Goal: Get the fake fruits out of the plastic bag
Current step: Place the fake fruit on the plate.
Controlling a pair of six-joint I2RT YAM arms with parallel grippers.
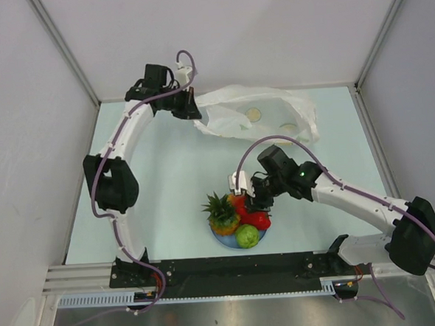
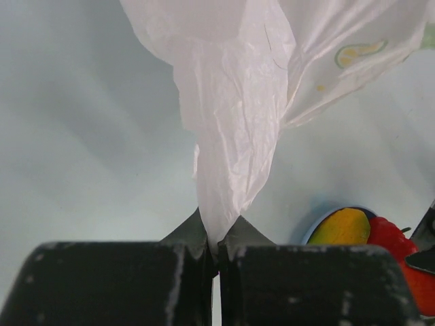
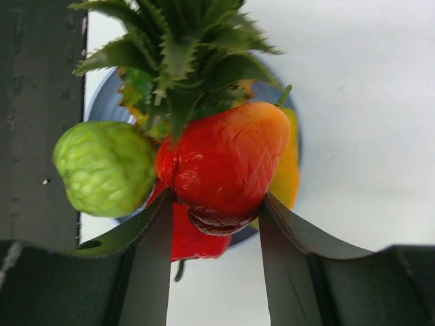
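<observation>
I need to lower the glossy red fruit with my right gripper next onto the second red piece [image 3: 195,234] below on the plate, beside the yellow-orange wedge [image 3: 289,170], and release it.
The plastic bag [image 1: 266,112] lies crumpled at the back of the table. My left gripper [image 1: 192,109] is shut on a twisted fold of the bag [image 2: 231,102] at its left end. Near the front, a light-blue plate [image 1: 226,241] holds the pineapple [image 1: 222,216], the green ball [image 1: 246,236] and red pieces [image 1: 258,219]. My right gripper [image 3: 216,204] is over the plate's far side, jaws pressed against both sides of a glossy red fruit [image 3: 224,163]. A second red piece [image 3: 194,238] and a yellow-orange wedge [image 3: 289,170] lie beneath it. The green ball [image 3: 105,166] sits in front of it.
White walls enclose the table on three sides. A black rail [image 1: 231,265] with both arm bases runs along the near edge, just in front of the plate. Printed round marks show on the bag [image 1: 254,114].
</observation>
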